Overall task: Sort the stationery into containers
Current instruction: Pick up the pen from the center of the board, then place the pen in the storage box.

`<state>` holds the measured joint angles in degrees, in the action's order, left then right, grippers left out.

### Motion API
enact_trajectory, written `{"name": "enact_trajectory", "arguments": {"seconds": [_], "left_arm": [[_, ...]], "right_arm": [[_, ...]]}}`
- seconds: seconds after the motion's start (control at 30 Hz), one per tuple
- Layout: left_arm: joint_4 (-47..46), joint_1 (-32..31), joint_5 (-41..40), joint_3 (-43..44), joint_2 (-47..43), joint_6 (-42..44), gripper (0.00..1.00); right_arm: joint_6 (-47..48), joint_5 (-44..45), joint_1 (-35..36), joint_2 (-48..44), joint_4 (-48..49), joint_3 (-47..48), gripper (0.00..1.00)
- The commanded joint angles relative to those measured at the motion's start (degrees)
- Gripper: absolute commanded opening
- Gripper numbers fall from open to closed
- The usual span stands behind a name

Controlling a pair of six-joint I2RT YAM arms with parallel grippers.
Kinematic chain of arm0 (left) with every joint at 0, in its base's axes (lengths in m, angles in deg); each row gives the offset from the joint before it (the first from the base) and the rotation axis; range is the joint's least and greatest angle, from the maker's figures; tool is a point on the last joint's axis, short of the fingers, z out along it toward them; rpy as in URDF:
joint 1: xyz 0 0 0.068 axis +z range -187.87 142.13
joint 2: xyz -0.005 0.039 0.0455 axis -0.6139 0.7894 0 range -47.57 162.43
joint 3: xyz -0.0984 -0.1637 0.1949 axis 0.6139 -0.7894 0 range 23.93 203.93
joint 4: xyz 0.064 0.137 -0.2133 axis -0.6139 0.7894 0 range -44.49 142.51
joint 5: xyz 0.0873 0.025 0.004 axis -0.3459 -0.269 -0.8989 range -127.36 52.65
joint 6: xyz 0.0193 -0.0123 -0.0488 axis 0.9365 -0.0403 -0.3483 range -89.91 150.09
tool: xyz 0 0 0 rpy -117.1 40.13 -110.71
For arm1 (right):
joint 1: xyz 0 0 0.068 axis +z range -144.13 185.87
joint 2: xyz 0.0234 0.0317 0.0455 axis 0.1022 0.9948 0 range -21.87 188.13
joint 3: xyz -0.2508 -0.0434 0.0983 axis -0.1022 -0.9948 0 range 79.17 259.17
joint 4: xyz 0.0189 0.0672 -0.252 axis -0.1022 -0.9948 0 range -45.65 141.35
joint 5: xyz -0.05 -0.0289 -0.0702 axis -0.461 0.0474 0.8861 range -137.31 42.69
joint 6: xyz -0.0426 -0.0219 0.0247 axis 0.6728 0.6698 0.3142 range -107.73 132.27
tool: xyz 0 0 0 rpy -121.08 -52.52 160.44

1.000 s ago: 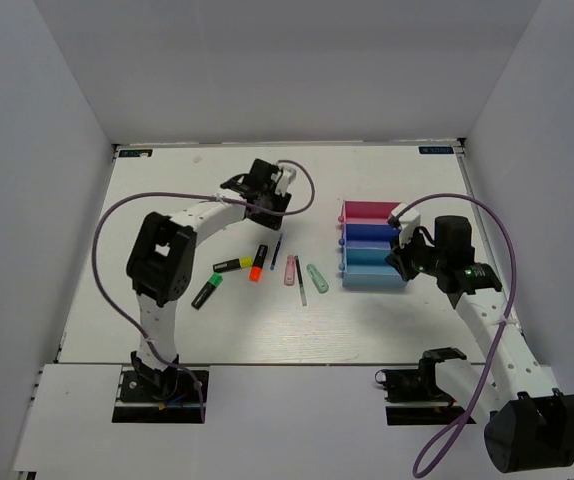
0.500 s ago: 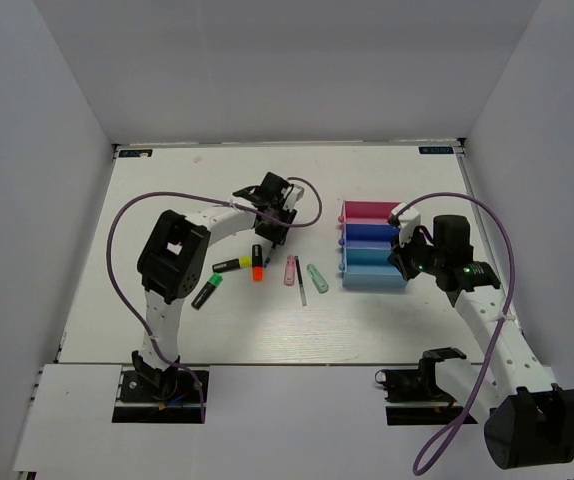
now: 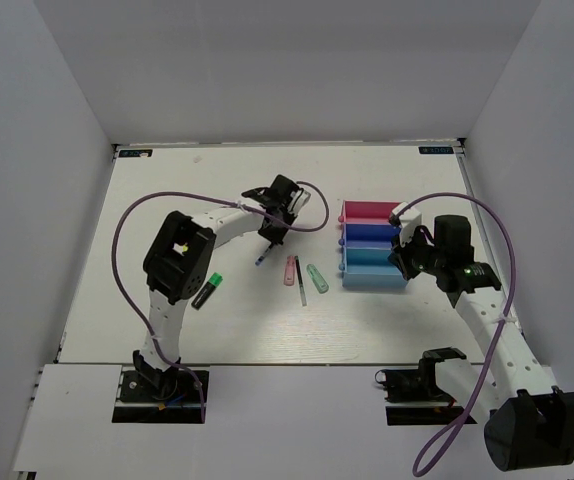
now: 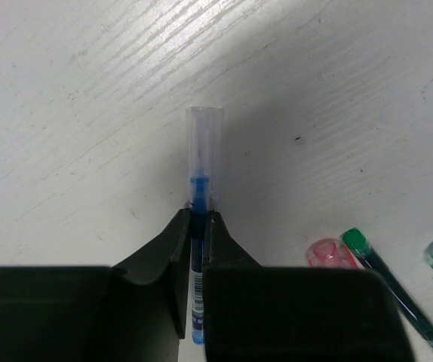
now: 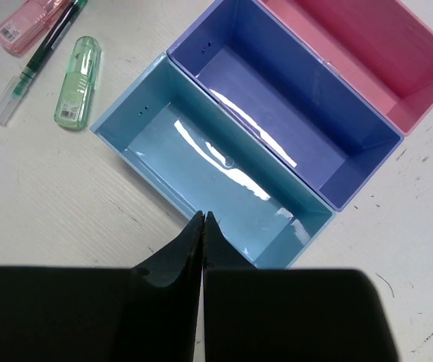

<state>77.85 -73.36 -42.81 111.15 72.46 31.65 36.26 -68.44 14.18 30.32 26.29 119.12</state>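
The pen is now too low for the pink tray's rim, so my left gripper needs to swing up and to the right in the top view over the pink tray (image 3: pixel 367 210) to release it.
My left gripper (image 3: pixel 271 228) (image 4: pixel 198 219) is shut on a thin blue pen (image 3: pixel 262 253) (image 4: pixel 204 151); its clear cap sticks out ahead of the fingertips, low over the table. To the right lie a pink marker (image 3: pixel 290 270) (image 4: pixel 328 253), a thin dark green pen (image 3: pixel 301 281) (image 4: pixel 386 283) and a pale green marker (image 3: pixel 317 277) (image 5: pixel 75 92). The three joined containers stand further right: pink tray (image 3: pixel 367 210), dark blue tray (image 3: pixel 369 233), light blue tray (image 3: pixel 372 267) (image 5: pixel 126 124). My right gripper (image 3: pixel 404 258) (image 5: pixel 203 219) is shut and holds nothing, over the light blue tray's right end.
A green-black marker (image 3: pixel 207 290) lies left of the group, beside the left arm's elbow. White walls close in the table on three sides. All three trays look empty in the right wrist view.
My left gripper has swung right and down onto the blue pen and closed on it. The yellow-black and orange-black markers no longer show in the top view. The right arm is still.
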Motion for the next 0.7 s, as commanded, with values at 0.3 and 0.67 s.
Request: {"name": "enact_trajectory", "arguments": {"seconds": [0.3,0.67], "left_arm": [[-0.34,-1.87,14.76,7.87,-10.6,-0.69,0.0],[-26.68,-5.91,32.43,15.07,-3.24,5.64,0.0]], "right_arm": [[-0.96,0.03,-0.32,-1.21,3.0,-0.39,0.0],[0.09,0.56,-0.41,-2.0,3.97,-1.18,0.06]]}}
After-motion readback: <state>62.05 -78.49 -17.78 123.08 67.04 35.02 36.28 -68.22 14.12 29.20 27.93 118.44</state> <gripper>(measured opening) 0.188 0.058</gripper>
